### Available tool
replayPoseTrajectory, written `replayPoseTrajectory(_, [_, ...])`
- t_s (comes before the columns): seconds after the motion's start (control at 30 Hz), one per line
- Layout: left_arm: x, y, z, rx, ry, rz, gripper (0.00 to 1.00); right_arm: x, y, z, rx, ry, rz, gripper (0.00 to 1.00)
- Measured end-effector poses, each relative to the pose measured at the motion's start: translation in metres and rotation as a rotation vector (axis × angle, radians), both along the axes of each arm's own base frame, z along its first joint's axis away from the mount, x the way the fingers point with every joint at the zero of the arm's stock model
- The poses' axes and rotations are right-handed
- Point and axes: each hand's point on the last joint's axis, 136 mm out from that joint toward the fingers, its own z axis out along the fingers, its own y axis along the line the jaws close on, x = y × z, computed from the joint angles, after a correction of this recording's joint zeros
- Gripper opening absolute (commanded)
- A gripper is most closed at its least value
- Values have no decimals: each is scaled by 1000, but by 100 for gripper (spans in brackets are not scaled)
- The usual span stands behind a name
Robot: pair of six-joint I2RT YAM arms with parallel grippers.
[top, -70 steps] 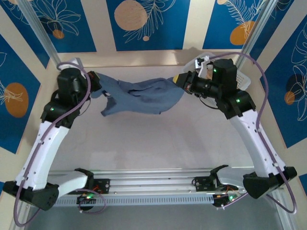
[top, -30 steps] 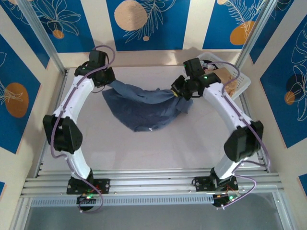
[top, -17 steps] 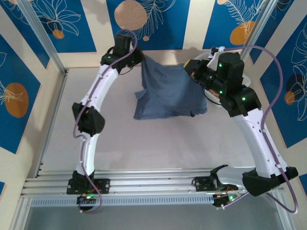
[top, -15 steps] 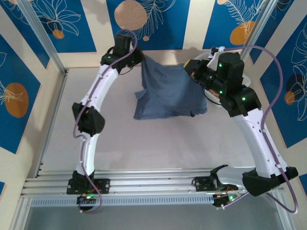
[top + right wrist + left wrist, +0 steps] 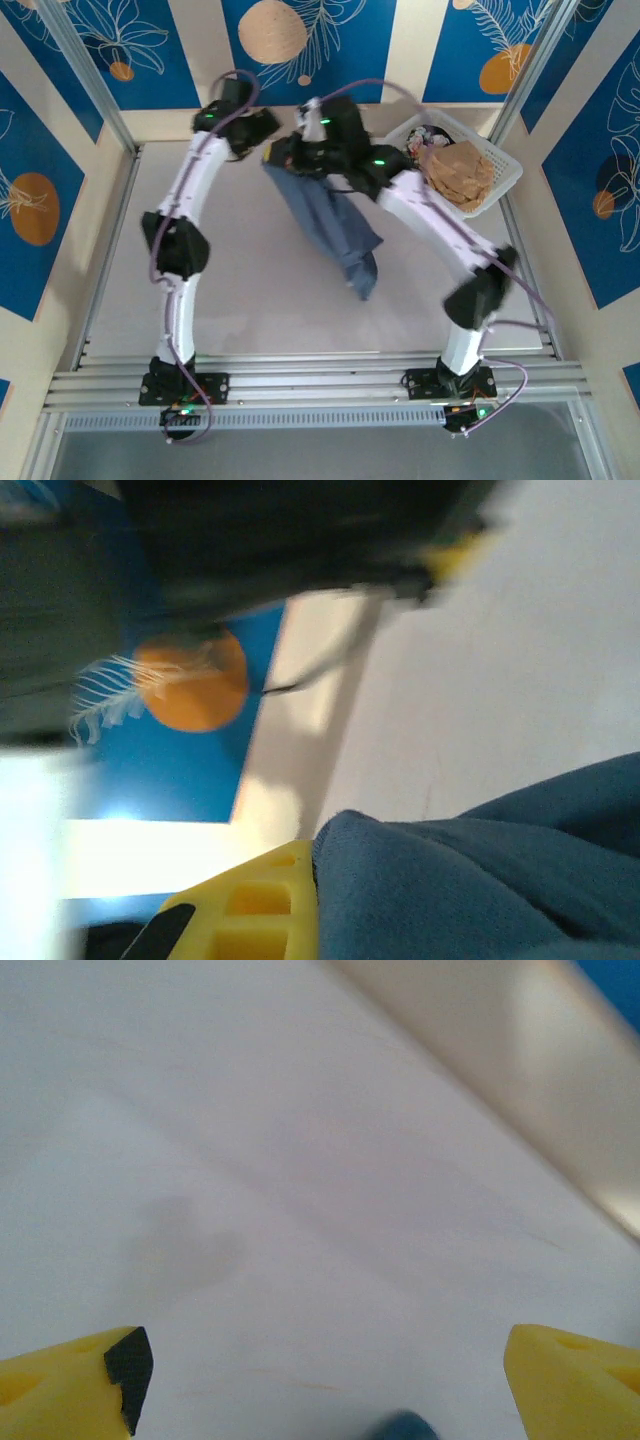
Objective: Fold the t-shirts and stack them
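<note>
The slate-blue t-shirt hangs bunched from the right gripper alone, so the open left gripper will next come back and down onto its lower, near end and close.
A slate-blue t-shirt hangs bunched in a long drape over the middle of the table, its lower end near the table top. My right gripper is shut on its top edge at the back centre. In the right wrist view the blue fabric presses against a yellow finger. My left gripper sits just left of the right one, open and apart from the cloth. In the left wrist view its yellow fingers stand wide with bare table between them and a scrap of blue at the bottom edge.
A white lattice basket stands at the back right with a crumpled brown cloth in it. The right arm reaches diagonally across the table. The back wall is close behind both grippers.
The left gripper has opened and let go of the shirt. The right arm swung left across the table, and the shirt went from spread between both grippers to hanging from the right one.
</note>
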Motion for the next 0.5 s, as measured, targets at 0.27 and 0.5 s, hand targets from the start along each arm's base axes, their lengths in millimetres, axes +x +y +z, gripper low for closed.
replayPoseTrajectory(0.27, [-139,51,42,180,-12,28,77,-7,80,-140,-91,325,195,72])
replayPoseTrajectory(0.5, [-223,-25,-33,61,117,-240,74,-8,6,-115,-175,354,110,69])
